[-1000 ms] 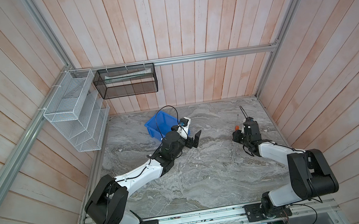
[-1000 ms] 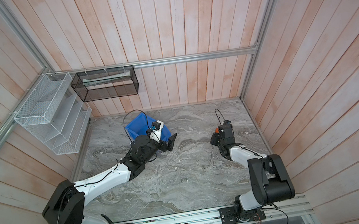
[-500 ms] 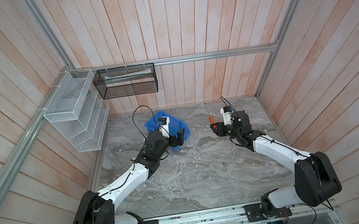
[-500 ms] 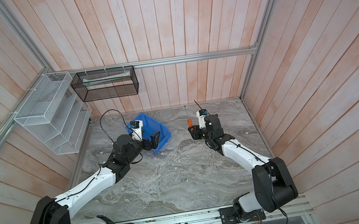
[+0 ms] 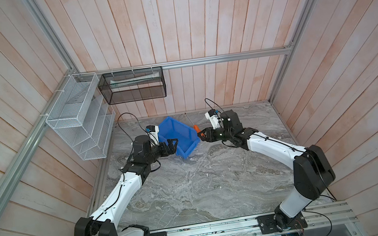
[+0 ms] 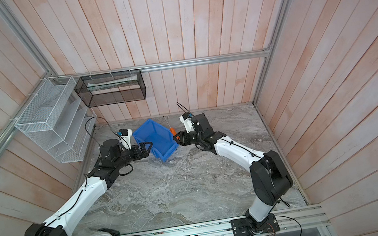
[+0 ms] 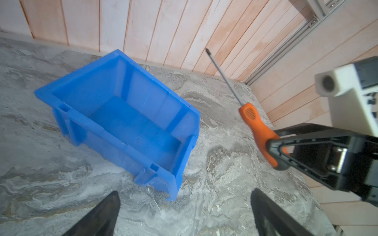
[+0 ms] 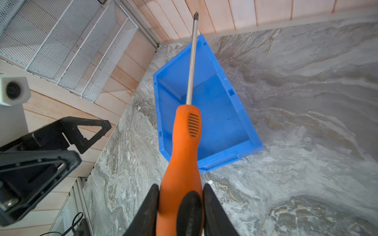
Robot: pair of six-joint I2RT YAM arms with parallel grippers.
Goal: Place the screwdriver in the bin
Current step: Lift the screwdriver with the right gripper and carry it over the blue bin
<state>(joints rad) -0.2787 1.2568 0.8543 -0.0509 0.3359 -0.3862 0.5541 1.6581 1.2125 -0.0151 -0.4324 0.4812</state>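
Note:
My right gripper next moves across the bin's rim and down toward the bin's empty bottom to release the screwdriver (image 5: 195,128) there. Its handle still hangs outside the bin's opening.
The blue bin (image 5: 178,138) (image 6: 155,140) (image 7: 114,120) (image 8: 216,114) stands empty on the marble table near the back wall. My right gripper (image 5: 201,135) (image 6: 177,138) (image 7: 275,152) (image 8: 181,189) is shut on the orange-and-black handle of the screwdriver (image 5: 195,128) (image 6: 171,130) (image 7: 256,122) (image 8: 184,143). It holds the tool in the air at the bin's right rim. The thin grey shaft points toward the back wall and, in the right wrist view, lies over the bin. My left gripper (image 5: 173,143) (image 6: 147,147) (image 7: 184,197) (image 8: 90,141) is open and empty, just short of the bin's left front corner.
A white wire rack (image 5: 79,123) (image 8: 67,40) hangs on the left wall. A black mesh basket (image 5: 133,86) with a pale tube in it hangs on the back wall. Wooden walls and aluminium rails (image 5: 200,60) close the table (image 5: 203,178) on three sides.
My right gripper has carried the screwdriver leftward and toward the back, up to the bin's right rim. My left gripper has swung left, from the bin's front right to its left front corner.

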